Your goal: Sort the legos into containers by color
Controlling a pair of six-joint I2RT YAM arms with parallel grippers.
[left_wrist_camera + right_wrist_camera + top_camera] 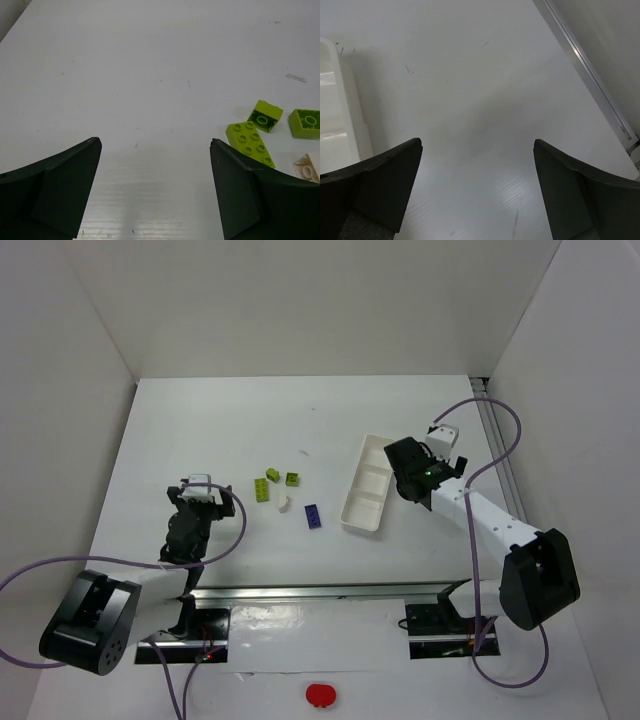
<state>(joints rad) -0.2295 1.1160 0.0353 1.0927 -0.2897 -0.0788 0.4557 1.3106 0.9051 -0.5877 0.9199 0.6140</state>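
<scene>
My right gripper passes over the tray to the left in the top view next and lowers onto the dark purple lego [314, 516], because the tray stands between them.
Three lime-green legos [261, 489] [272, 475] [292, 478] lie in a cluster mid-table, with a cream lego [283, 504] and a dark purple lego [314, 516] just nearer. The white three-section tray [365, 508] lies to their right, its compartments bare. My left gripper [203, 495] hovers open left of the cluster; in its wrist view [156, 145] the green legos [249, 142] [265, 115] [306, 123] and the cream one [309, 166] show beyond the right finger. My right gripper [418, 462] stands open beside the tray's right side, holding nothing [477, 145]; the tray wall [335, 115] shows at left.
White walls enclose the table on three sides. A metal rail [497, 440] [590, 65] runs along the right edge, and another rail [320, 592] crosses the near edge by the arm bases. A small red object [320, 696] lies at the bottom.
</scene>
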